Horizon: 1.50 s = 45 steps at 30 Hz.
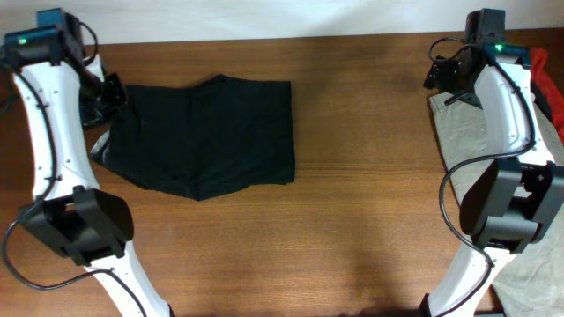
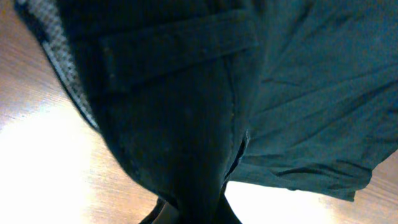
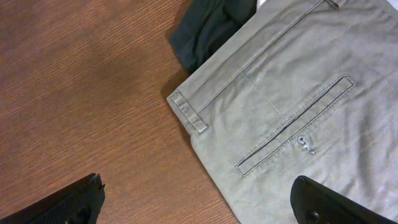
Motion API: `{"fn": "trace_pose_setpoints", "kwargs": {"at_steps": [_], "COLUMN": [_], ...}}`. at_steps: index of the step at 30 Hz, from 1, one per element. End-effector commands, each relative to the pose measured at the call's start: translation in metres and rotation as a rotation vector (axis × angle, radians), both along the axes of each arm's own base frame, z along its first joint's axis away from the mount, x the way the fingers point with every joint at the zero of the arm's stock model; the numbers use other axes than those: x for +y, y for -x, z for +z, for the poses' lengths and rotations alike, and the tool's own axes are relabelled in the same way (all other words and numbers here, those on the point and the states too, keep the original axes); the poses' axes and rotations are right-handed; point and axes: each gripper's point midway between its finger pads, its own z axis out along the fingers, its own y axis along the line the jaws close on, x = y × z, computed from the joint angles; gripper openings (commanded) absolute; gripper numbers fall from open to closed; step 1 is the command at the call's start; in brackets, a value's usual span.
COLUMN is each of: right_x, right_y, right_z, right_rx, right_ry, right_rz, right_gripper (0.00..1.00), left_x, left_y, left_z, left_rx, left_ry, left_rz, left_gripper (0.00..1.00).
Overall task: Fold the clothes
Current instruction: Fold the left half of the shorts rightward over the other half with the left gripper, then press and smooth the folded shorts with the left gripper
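Observation:
My left gripper brings the waistband end to the right in the overhead view, down by the far leg hem (image 1: 280, 99), next. It then releases it, as the shorts (image 1: 216, 136) will be folded in half by then.
Black shorts (image 1: 216, 136) lie spread on the wooden table at the left. My left gripper (image 1: 113, 95) is shut on the shorts' left waistband end and lifts it; the left wrist view shows the dark cloth with a belt loop (image 2: 180, 46) hanging from the jaws (image 2: 193, 218). My right gripper (image 1: 449, 75) is open and empty at the far right, above the corner of khaki trousers (image 1: 463, 132). The right wrist view shows the trousers' waistband and back pocket (image 3: 292, 134) between the two fingers (image 3: 199, 199).
A dark garment (image 3: 208, 28) lies under the khaki trousers' top corner. A red cloth (image 1: 546, 84) sits at the right edge. More khaki cloth (image 1: 529, 273) lies at the bottom right. Bare wood (image 1: 370, 194) spans the table's middle.

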Motion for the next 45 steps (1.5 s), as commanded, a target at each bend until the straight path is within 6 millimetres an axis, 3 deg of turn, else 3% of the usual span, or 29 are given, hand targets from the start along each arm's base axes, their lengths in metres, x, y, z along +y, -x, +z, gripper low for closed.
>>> {"fn": "trace_pose_setpoints", "kwargs": {"at_steps": [1, 7, 9, 11, 15, 19, 21, 23, 28, 32, 33, 35, 37, 41, 42, 43, 45], "right_x": [-0.003, -0.003, -0.003, -0.003, -0.003, -0.003, -0.003, -0.003, -0.003, -0.003, -0.003, -0.003, -0.003, -0.003, -0.003, -0.003, -0.003], "right_y": [0.0, 0.0, 0.0, 0.0, 0.0, 0.0, 0.0, 0.0, 0.0, 0.0, 0.0, 0.0, 0.0, 0.0, 0.0, 0.0, 0.0], "right_z": [0.006, 0.006, 0.006, 0.006, 0.006, 0.006, 0.006, 0.006, 0.006, 0.006, 0.006, 0.006, 0.006, 0.006, 0.006, 0.006, 0.006], "right_rx": [-0.014, -0.014, -0.014, -0.014, -0.014, -0.014, -0.014, -0.014, -0.014, -0.014, -0.014, -0.014, -0.014, -0.014, -0.014, -0.014, -0.014], "right_ry": [0.004, 0.004, 0.004, 0.004, 0.004, 0.004, 0.004, 0.004, 0.004, 0.004, 0.004, 0.004, 0.004, 0.004, 0.004, 0.004, 0.004], "right_rz": [-0.014, -0.015, -0.015, -0.015, -0.015, -0.015, -0.015, -0.014, -0.015, -0.015, -0.015, -0.014, -0.015, -0.015, -0.015, -0.014, -0.015], "right_gripper": [0.99, 0.99, 0.99, 0.98, 0.99, 0.99, 0.99, 0.99, 0.99, 0.99, 0.99, 0.99, 0.99, 0.99, 0.99, 0.99, 0.99], "left_x": [-0.021, -0.13, -0.165, -0.183, -0.219, -0.255, -0.265, -0.263, -0.29, -0.299, -0.299, -0.305, -0.308, -0.31, -0.317, -0.321, -0.32], "left_y": [-0.016, -0.055, -0.065, -0.074, -0.1, -0.095, -0.085, -0.072, -0.057, -0.047, -0.047, -0.044, -0.041, -0.031, -0.026, -0.023, -0.022], "left_z": [0.025, 0.031, 0.022, 0.002, -0.067, -0.081, -0.083, -0.087, -0.088, -0.114, -0.115, -0.113, -0.112, -0.112, -0.107, -0.097, -0.078], "left_rx": [-0.1, -0.255, -0.276, -0.265, -0.219, -0.215, -0.193, -0.138, -0.112, -0.034, -0.031, -0.028, -0.02, 0.001, -0.005, -0.016, -0.038], "left_ry": [-0.108, -0.105, -0.089, -0.084, -0.08, -0.095, -0.097, -0.104, 0.074, 0.138, 0.138, 0.18, 0.202, 0.226, 0.273, 0.303, 0.301], "left_rz": [-0.039, -0.254, -0.304, -0.334, -0.393, -0.542, -0.592, -0.636, -0.671, -0.679, -0.679, -0.684, -0.69, -0.756, -0.812, -0.836, -0.847], "left_gripper": [0.01, 0.01, 0.01, 0.01, 0.01, 0.01, 0.01, 0.01, 0.01, 0.02, 0.11, 0.16, 0.35, 0.36, 0.34, 0.23, 0.21]}}
